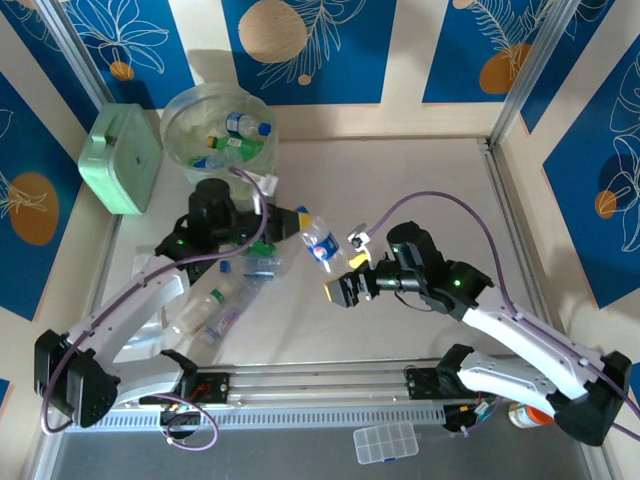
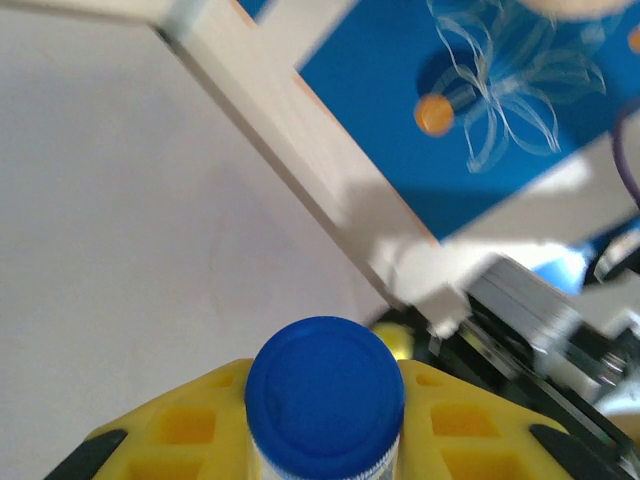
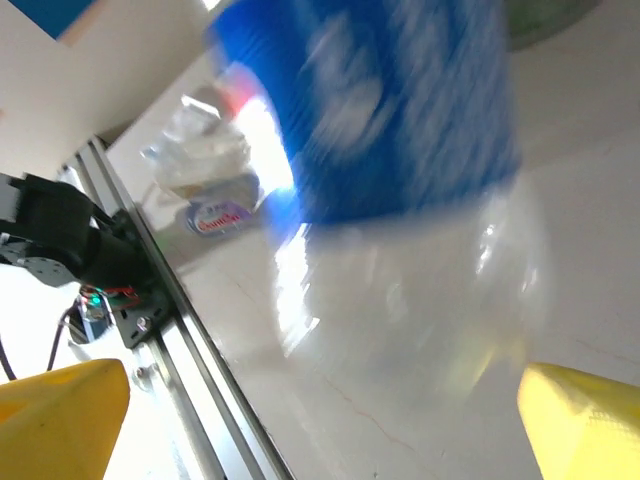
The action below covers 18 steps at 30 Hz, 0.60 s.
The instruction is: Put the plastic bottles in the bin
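Observation:
My left gripper raises the clear bottle outward over the bin's opening (image 1: 219,128) next and releases it, since that opening, with bottles already inside, lies outward.
My left gripper (image 1: 292,222) is shut on a clear bottle with a blue label (image 1: 321,243), held off the table near the middle. In the left wrist view its blue cap (image 2: 325,388) sits between the yellow fingers (image 2: 180,430). My right gripper (image 1: 345,288) hangs open just right of and below that bottle. In the right wrist view the blurred bottle (image 3: 370,110) looms ahead of the wide-spread yellow fingertips (image 3: 60,420). The round translucent bin (image 1: 180,125) stands at the back left with several bottles (image 1: 235,140) inside. More bottles (image 1: 215,305) lie on the table under the left arm.
A mint green square box (image 1: 122,158) stands left of the bin. An orange-capped jar (image 1: 527,413) lies by the right arm's base, and a clear compartment box (image 1: 385,442) sits at the near edge. A metal rail (image 1: 320,380) runs along the front.

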Each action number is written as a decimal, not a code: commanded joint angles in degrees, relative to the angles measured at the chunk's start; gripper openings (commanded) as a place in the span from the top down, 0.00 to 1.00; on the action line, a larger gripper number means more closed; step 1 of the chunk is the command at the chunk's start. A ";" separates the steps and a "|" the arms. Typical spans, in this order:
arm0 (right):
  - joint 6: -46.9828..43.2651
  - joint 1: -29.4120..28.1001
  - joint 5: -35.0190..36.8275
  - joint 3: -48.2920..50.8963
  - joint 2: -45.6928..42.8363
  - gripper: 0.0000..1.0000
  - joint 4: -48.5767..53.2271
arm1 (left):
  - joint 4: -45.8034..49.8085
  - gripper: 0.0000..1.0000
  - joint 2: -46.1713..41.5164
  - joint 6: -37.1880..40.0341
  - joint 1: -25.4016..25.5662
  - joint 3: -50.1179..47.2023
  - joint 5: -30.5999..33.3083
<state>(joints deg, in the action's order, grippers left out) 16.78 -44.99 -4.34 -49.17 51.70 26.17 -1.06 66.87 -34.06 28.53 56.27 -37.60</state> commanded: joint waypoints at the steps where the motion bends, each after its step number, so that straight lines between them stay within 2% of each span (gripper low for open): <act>1: -0.66 0.14 -0.32 -1.80 -3.99 0.00 -0.10 | -4.38 1.00 -1.93 -4.29 -5.26 2.96 3.85; 4: -1.24 0.82 1.02 -2.36 -5.43 0.00 1.04 | -8.87 1.00 0.12 -8.50 -9.34 6.91 2.93; 9: -1.23 2.00 2.45 -2.49 -6.95 0.00 1.87 | -10.78 1.00 2.86 -10.65 -14.70 12.95 8.02; 12: -1.12 2.10 2.36 -2.48 -7.14 0.00 2.37 | -11.31 1.00 3.35 -14.31 -18.68 13.82 16.36; 14: -0.88 2.13 2.57 -2.46 -7.06 0.00 2.75 | -5.62 1.00 4.79 -15.27 -21.49 17.41 21.50; 16: -1.00 2.19 2.89 -2.44 -6.93 0.00 3.00 | 6.65 1.00 7.33 -12.97 -22.94 24.47 26.92; 18: -1.21 2.19 2.85 -2.64 -6.47 0.00 3.31 | 14.80 1.00 10.15 -10.95 -23.68 30.84 31.09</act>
<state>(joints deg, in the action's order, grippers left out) 16.32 -43.09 -2.02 -50.57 45.45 28.10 1.56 74.85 -46.44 6.02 79.90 -16.32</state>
